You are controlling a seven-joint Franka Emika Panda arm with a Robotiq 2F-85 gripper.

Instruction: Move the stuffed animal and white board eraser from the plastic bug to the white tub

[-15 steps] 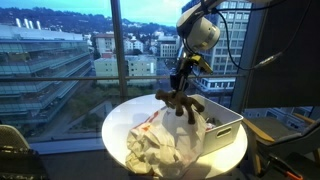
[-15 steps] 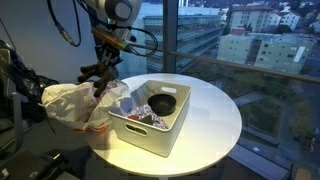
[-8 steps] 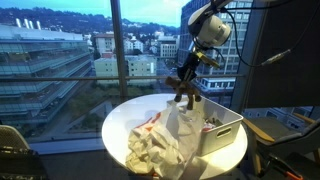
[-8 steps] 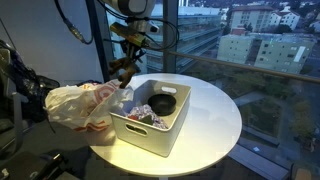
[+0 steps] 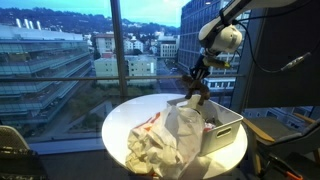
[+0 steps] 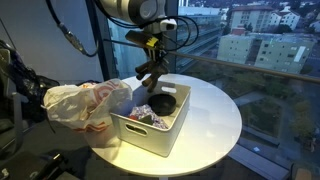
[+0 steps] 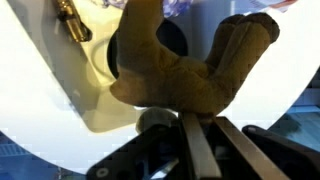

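The brown stuffed animal goes down next from above the white tub's rim toward the black bowl inside [image 6: 162,103], and my gripper then opens there.
My gripper [image 5: 197,79] is shut on a brown stuffed animal [image 5: 196,92] and holds it in the air above the white tub [image 5: 228,126]. In an exterior view the stuffed animal [image 6: 150,76] hangs over the far end of the tub [image 6: 150,137]. In the wrist view the stuffed animal [image 7: 190,62] fills the middle, pinched by the gripper [image 7: 190,118], with the tub [image 7: 92,95] below. The crumpled plastic bag [image 5: 160,142] lies next to the tub; it also shows in an exterior view [image 6: 85,104]. The whiteboard eraser is not visible.
The tub and bag sit on a round white table [image 6: 215,115] by a large window. The tub holds a black bowl [image 6: 162,102] and several small items. A dark chair [image 6: 18,82] stands behind the bag.
The gripper has carried the stuffed animal up from the plastic bag and sideways over the white tub.
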